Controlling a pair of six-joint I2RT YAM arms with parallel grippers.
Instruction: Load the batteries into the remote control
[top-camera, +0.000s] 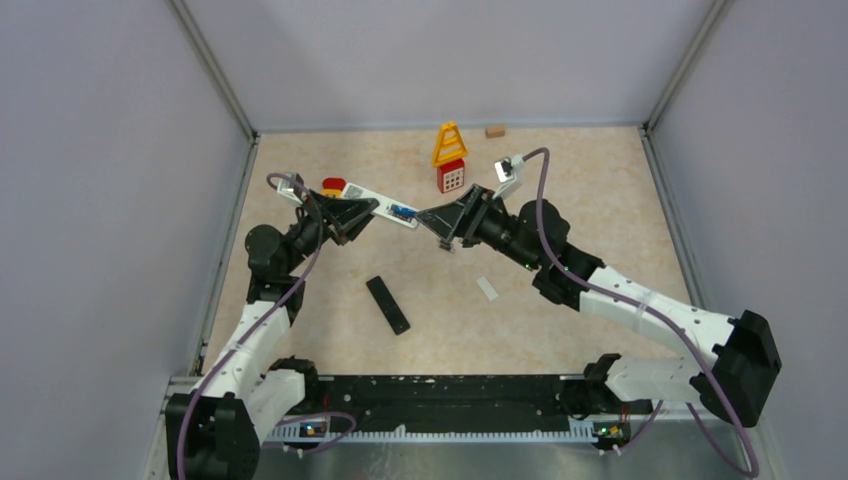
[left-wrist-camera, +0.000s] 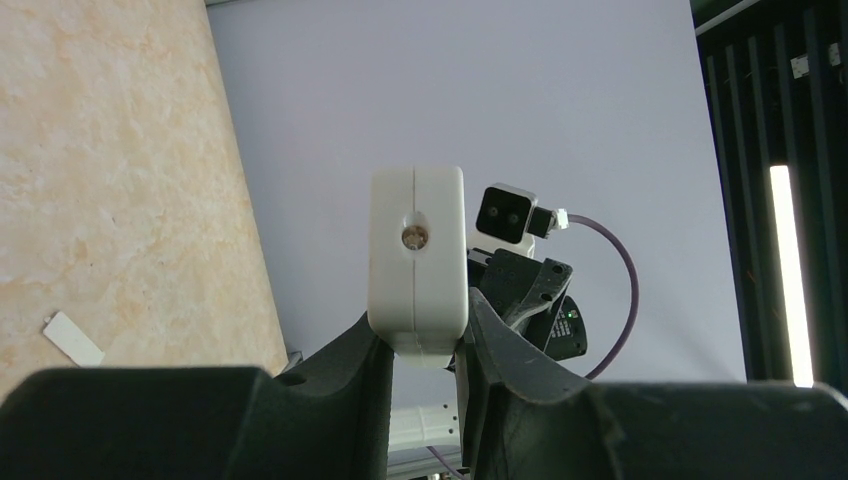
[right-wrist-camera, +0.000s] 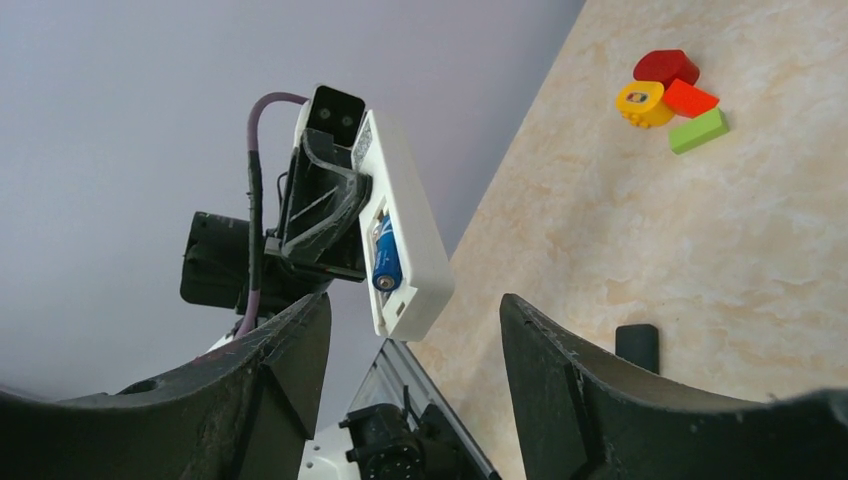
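Observation:
My left gripper holds the white remote and will next go down and back to release it, as clear tabletop between black remote and cover piece lies below and nearer the base.
My left gripper is shut on a white remote and holds it above the table, its open battery bay facing up. A blue-wrapped battery lies in the bay. In the left wrist view the remote's end sits between my fingers. My right gripper is open and empty, just off the remote's free end. In the right wrist view the remote and the blue battery show beyond my open gripper. Two other batteries show on the table by my right gripper.
A black remote and a small white cover strip lie on the table in front. A yellow cone on a red block, a wooden block and coloured toy bricks lie at the back.

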